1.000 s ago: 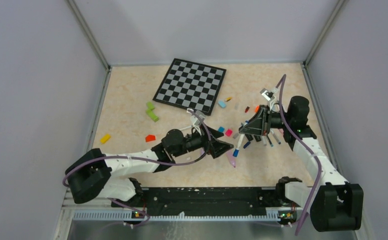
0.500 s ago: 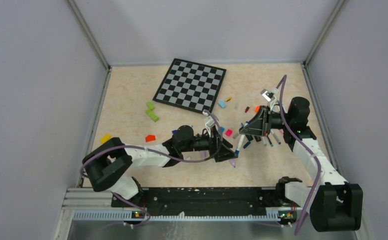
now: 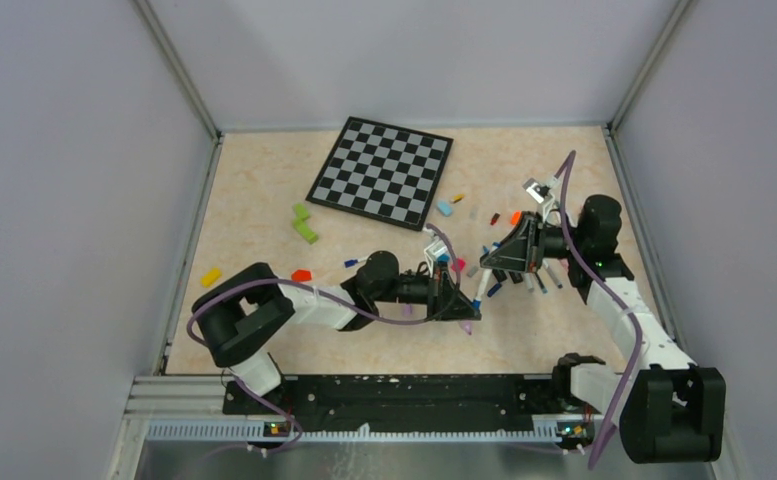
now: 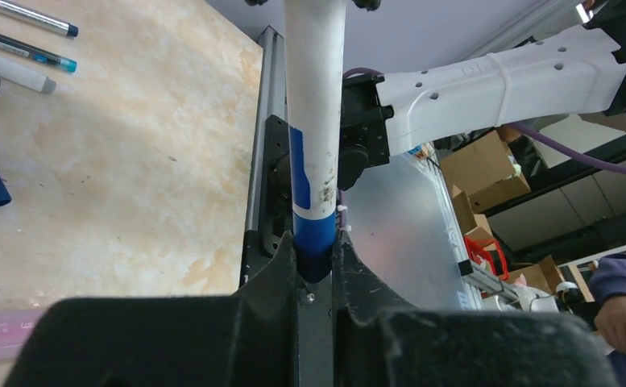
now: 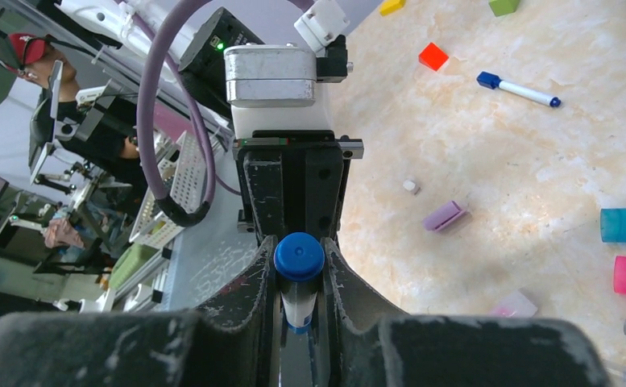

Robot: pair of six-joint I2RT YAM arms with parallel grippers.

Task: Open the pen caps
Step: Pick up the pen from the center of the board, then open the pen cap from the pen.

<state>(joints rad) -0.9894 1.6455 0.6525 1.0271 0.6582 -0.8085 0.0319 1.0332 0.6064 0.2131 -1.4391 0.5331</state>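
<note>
My left gripper tips and lowers beside the purple piece next to release the blue pen cap. That spot lies below and to its left in the top view.
One of the pens [image 3: 478,285], white with blue ends, hangs above the table between both arms. In the left wrist view its barrel [image 4: 315,121] runs down to a blue pen cap [image 4: 316,242]. My left gripper [image 4: 316,251] is shut on that cap. My right gripper [image 5: 299,260] is shut on the same pen [image 5: 300,256], whose round blue end shows between the fingers. In the top view the left gripper [image 3: 470,304] meets the pen from the left, and the right gripper [image 3: 495,263] holds it from the upper right.
A checkered board [image 3: 382,170] lies at the back. Several loose pens [image 3: 544,275] lie under the right arm, and another pen [image 3: 356,263] lies beside the left arm. Coloured pieces are scattered about: green [image 3: 305,228], yellow [image 3: 210,277], red [image 3: 301,275], cyan [image 3: 445,208], pink [image 3: 458,265].
My left arm has reached right to the pen's lower end and its jaws have closed on the blue cap. The right arm has held the pen still.
</note>
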